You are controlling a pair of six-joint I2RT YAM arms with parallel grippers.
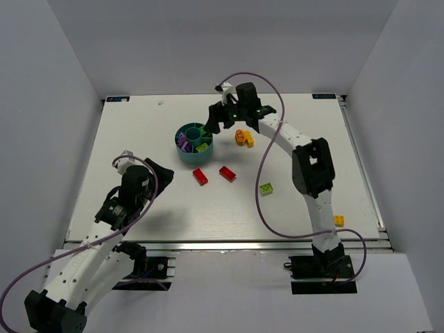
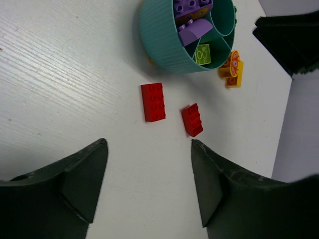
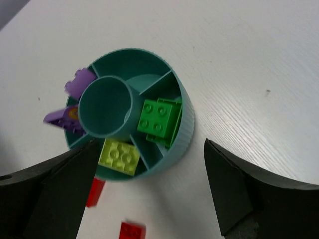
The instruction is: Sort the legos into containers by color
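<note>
I will move my right gripper back and to the right in the top view, then down onto the loose lime brick (image 1: 266,189), because it is still outside the bowl (image 1: 187,154).
The round teal bowl (image 1: 187,154) stands at the table's middle back. In the right wrist view its compartments (image 3: 185,130) hold dark green bricks (image 3: 159,117), a lime brick (image 3: 119,156) and purple bricks (image 3: 76,84). Two red bricks (image 1: 200,176) (image 1: 227,173) lie just in front of it, and show in the left wrist view (image 2: 153,101) (image 2: 192,119). Orange and yellow bricks (image 1: 243,137) lie to its right. A lime brick (image 1: 266,188) lies further front. My right gripper (image 3: 149,145) is open and empty above the bowl's edge. My left gripper (image 2: 148,145) is open and empty, short of the red bricks.
A small orange brick (image 1: 338,220) lies near the right arm's base at the front right. The right arm (image 1: 312,166) reaches over the table's right half. White walls close the table in on three sides.
</note>
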